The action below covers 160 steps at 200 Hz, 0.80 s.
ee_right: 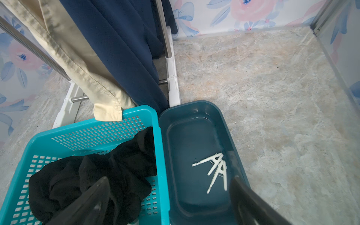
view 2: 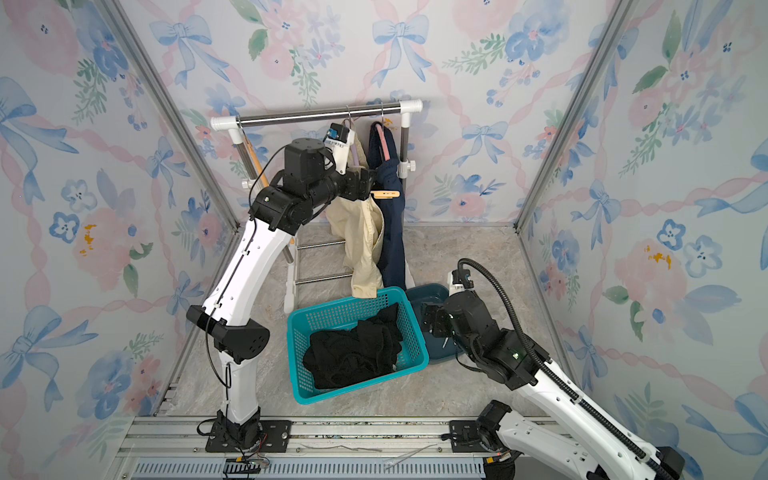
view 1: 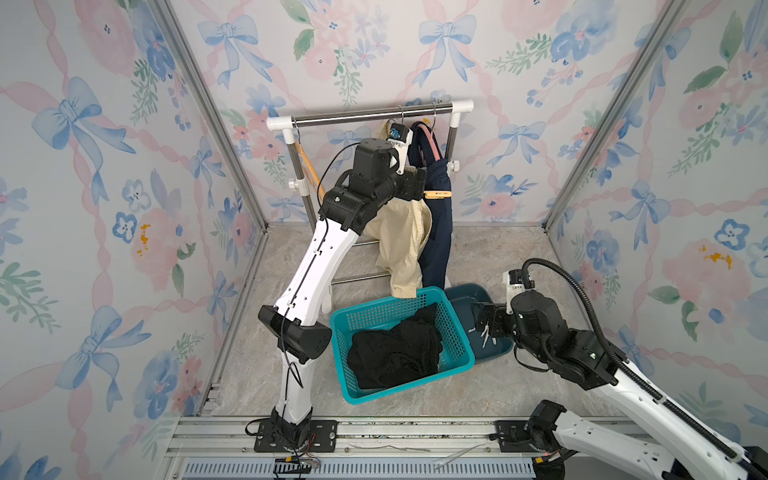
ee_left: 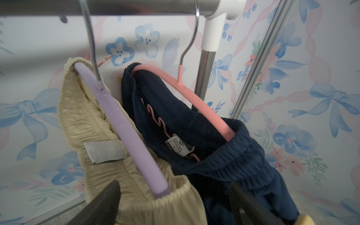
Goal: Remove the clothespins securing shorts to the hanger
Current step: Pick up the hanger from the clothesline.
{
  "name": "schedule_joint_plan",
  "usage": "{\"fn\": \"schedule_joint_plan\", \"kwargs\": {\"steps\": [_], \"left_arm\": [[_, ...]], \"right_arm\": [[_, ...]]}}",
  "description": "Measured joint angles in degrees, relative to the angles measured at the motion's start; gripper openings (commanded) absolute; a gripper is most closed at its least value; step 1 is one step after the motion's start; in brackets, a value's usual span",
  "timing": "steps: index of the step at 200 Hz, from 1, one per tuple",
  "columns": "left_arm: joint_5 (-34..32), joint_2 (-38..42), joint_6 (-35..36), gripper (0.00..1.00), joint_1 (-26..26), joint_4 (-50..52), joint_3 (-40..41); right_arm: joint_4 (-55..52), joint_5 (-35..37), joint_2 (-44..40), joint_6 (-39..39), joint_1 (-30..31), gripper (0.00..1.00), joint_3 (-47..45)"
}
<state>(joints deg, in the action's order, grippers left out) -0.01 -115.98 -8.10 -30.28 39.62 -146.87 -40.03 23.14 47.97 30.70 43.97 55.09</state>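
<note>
My left gripper goes sideways next, away from the navy shorts, onto the lilac hanger's lower arm (view 2: 356, 157) (ee_left: 148, 168), because its end still sits inside the cream waistband.
Cream shorts (view 1: 399, 245) hang on a lilac hanger (ee_left: 124, 124), with navy shorts (view 1: 436, 232) on a pink hanger (ee_left: 194, 93) beside them. A light orange clothespin (view 1: 436, 194) sticks out sideways against the navy shorts, just past my left gripper (view 1: 419, 183). That gripper (ee_left: 175, 187) is open, its fingers straddling the cream waistband and the lilac hanger's end. Black shorts (view 1: 395, 353) lie in the teal basket (view 1: 457, 316). My right gripper (ee_right: 170, 179) is open and empty, low over the edge between the basket and a dark blue tray (ee_right: 194, 109). White clothespins (ee_right: 214, 169) lie in that tray.
The rack's steel rail (view 1: 370, 113) carries both hangers near its right post. An empty orange hanger (view 1: 309, 170) leans at the rack's left post. The basket and tray stand side by side on the marbled floor (view 1: 519, 266) in front of the rack. Flowered walls close in on three sides.
</note>
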Motion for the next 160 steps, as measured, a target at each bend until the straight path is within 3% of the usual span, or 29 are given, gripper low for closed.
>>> {"fn": "schedule_joint_plan", "kwargs": {"steps": [69, 92, 120, 160], "left_arm": [[-1.51, 3.98, 0.72, 0.53, 4.22, -0.74, 8.59], [-1.66, 4.46, 0.66, 0.54, 4.83, -0.74, 8.66], [-1.42, 3.72, 1.14, 0.65, 4.92, -0.39, 6.58], [-0.79, -0.20, 1.07, 0.66, 4.92, -0.39, 0.28]], "right_arm": [[1.42, -0.85, 2.19, 0.02, 0.02, 0.97, -0.11], [1.79, -1.29, 2.99, 0.02, 0.09, 0.97, -0.11], [2.21, -1.75, 3.39, 0.00, 0.13, 0.97, -0.11], [2.54, -1.90, 3.39, 0.02, 0.42, 0.97, -0.17]]}}
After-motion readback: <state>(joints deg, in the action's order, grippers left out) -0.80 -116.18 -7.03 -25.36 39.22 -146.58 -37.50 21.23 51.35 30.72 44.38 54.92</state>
